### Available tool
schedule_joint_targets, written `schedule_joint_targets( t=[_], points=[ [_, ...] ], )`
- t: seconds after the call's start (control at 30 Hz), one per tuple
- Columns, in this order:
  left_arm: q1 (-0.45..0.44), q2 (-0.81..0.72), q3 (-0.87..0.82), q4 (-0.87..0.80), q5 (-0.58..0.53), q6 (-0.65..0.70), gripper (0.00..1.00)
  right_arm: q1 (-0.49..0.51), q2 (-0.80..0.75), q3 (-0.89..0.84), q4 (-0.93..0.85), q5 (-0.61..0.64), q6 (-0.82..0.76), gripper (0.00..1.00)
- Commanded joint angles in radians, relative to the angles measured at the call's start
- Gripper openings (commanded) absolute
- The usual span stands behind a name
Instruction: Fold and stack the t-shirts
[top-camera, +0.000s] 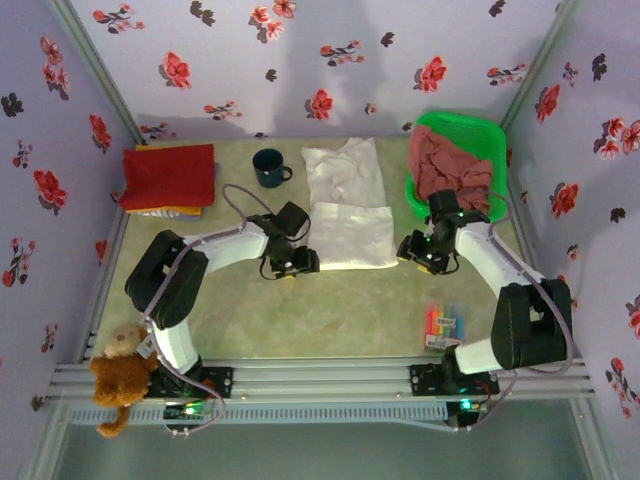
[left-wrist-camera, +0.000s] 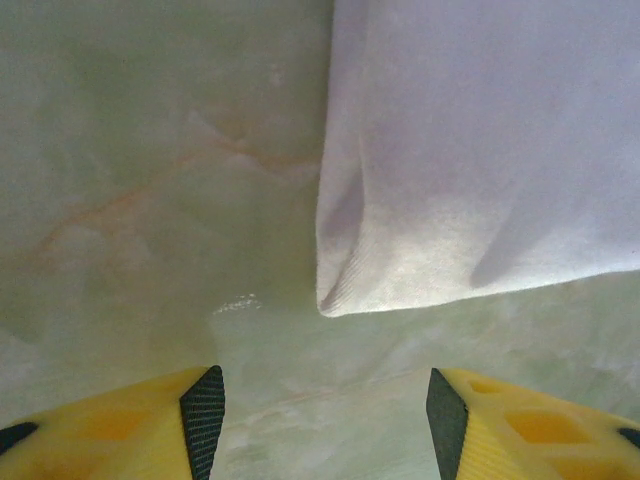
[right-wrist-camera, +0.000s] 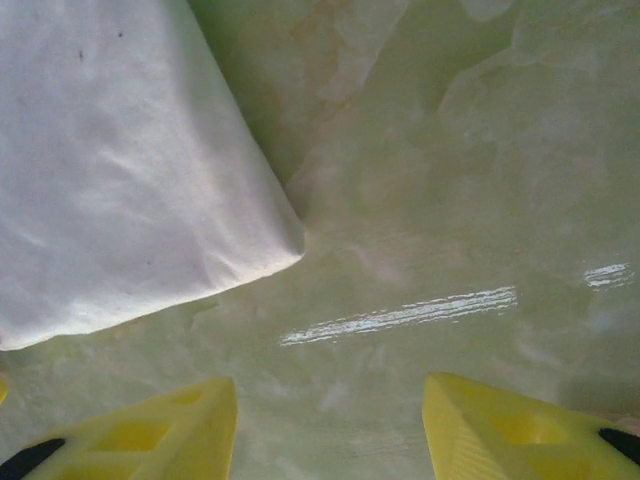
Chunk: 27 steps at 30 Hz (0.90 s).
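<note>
My right gripper needs to move down and toward my left gripper next, to close on the nearest corner of the white t-shirt.
A white t-shirt (top-camera: 350, 236) lies mid-table, its near part folded into a flat rectangle and its far part (top-camera: 344, 170) rumpled. My left gripper (top-camera: 297, 262) sits low at the rectangle's near left corner, open and empty. In the left wrist view that corner of the white t-shirt (left-wrist-camera: 480, 150) lies just ahead of the left gripper (left-wrist-camera: 325, 420). My right gripper (top-camera: 418, 250) is beside the near right corner, also open and empty. The right wrist view has this corner of the white t-shirt (right-wrist-camera: 120, 170) ahead-left of the right gripper (right-wrist-camera: 330, 430). A folded red t-shirt (top-camera: 168, 175) tops a small stack at the back left. Dusty-pink t-shirts (top-camera: 450, 168) are heaped in the basket.
The green basket (top-camera: 470, 128) stands at the back right. A dark mug (top-camera: 268, 167) sits between the red stack and the white shirt. A pack of coloured markers (top-camera: 447, 325) lies near the right arm's base. A brown teddy bear (top-camera: 118, 375) sits at the front left edge.
</note>
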Motion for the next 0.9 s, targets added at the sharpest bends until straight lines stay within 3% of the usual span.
schedule_joint_targets(
  t=[0.0,0.57,0.87],
  points=[
    [0.009,-0.007,-0.022,0.043,0.031,-0.023,0.58,-0.007,0.007,-0.020,0.026,-0.025,0.008,0.53],
    [0.035,0.078,0.062,0.066,0.044,-0.026,0.54,0.013,0.121,-0.048,0.191,-0.065,0.004,0.51],
    [0.036,0.141,0.115,0.077,0.092,-0.020,0.43,0.051,0.223,-0.021,0.275,-0.073,0.009,0.47]
  ],
)
